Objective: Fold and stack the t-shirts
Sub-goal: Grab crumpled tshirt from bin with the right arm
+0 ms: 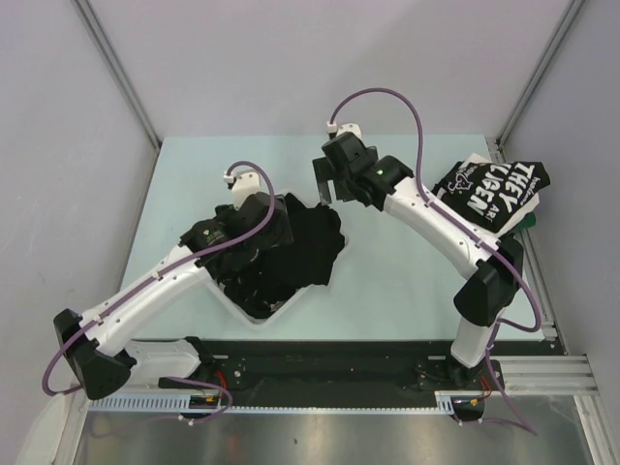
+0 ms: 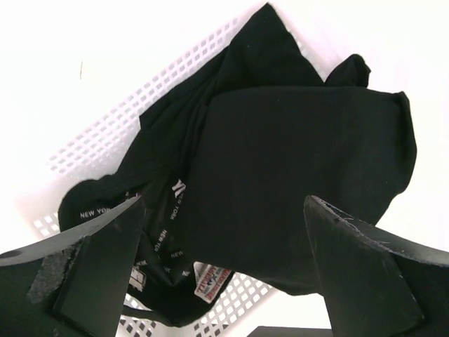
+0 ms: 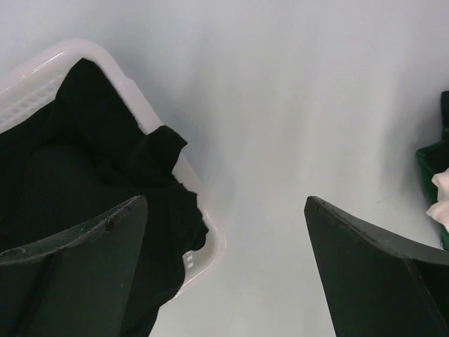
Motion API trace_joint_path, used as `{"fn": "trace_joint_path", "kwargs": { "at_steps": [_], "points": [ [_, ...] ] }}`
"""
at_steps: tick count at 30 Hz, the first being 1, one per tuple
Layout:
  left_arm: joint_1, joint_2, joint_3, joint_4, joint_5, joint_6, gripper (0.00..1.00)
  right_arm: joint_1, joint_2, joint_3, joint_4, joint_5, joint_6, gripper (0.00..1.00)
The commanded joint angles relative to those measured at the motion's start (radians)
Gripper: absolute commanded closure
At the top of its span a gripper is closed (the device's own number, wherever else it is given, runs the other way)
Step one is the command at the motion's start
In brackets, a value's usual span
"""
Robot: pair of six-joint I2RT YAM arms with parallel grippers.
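The bunched fold of the top black t-shirt (image 1: pixel 335 227) (image 3: pixel 182 209) lies exposed at the basket's rim, so the robot's right gripper should lower toward the basket's rim and onto that fold.
A heap of black t-shirts (image 1: pixel 310 242) fills the white mesh basket (image 1: pixel 254 312) at the table's left centre, and one hangs over its right rim. In the left wrist view the heap (image 2: pixel 302 161) shows small white "NEW YORK" print and a neck label. My left gripper (image 2: pixel 223 210) hovers open just above this heap, holding nothing. Beside the basket's far right corner, my right gripper (image 1: pixel 325 189) is open and empty over bare table. A folded black t-shirt with big white block lettering (image 1: pixel 494 189) lies at the table's right edge.
The basket rim (image 3: pixel 203 232) with black cloth draped over it sits left of my right gripper (image 3: pixel 224 203). A green item (image 1: pixel 528 221) pokes out beside the lettered shirt. The pale table (image 1: pixel 407 281) lies between basket and right arm. Grey walls enclose three sides.
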Motion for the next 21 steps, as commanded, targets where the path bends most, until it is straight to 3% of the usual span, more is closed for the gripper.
{"fn": "trace_joint_path", "kwargs": {
  "at_steps": [1, 3, 8, 15, 18, 21],
  "points": [
    [0.004, -0.014, 0.032, -0.028, -0.006, -0.086, 0.00, -0.027, -0.061, -0.025, 0.056, 0.025, -0.037, 0.00],
    [0.004, -0.031, 0.029, -0.040, -0.032, -0.100, 0.00, -0.030, -0.083, -0.052, 0.072, 0.025, -0.057, 0.00],
    [0.004, -0.106, -0.024, -0.029, -0.063, -0.135, 0.01, -0.087, -0.188, -0.250, 0.209, -0.197, -0.071, 0.00],
    [0.004, -0.114, -0.039, -0.023, -0.054, -0.091, 0.01, -0.167, -0.130, -0.235, 0.163, -0.375, -0.038, 0.00],
    [0.004, -0.104, -0.037, -0.028, -0.044, -0.066, 0.00, -0.167, -0.117, -0.264, 0.174, -0.447, -0.018, 0.10],
    [0.004, -0.114, -0.047, -0.037, -0.037, -0.065, 0.01, -0.150, -0.105, -0.293, 0.201, -0.464, 0.001, 0.07]
  ]
}}
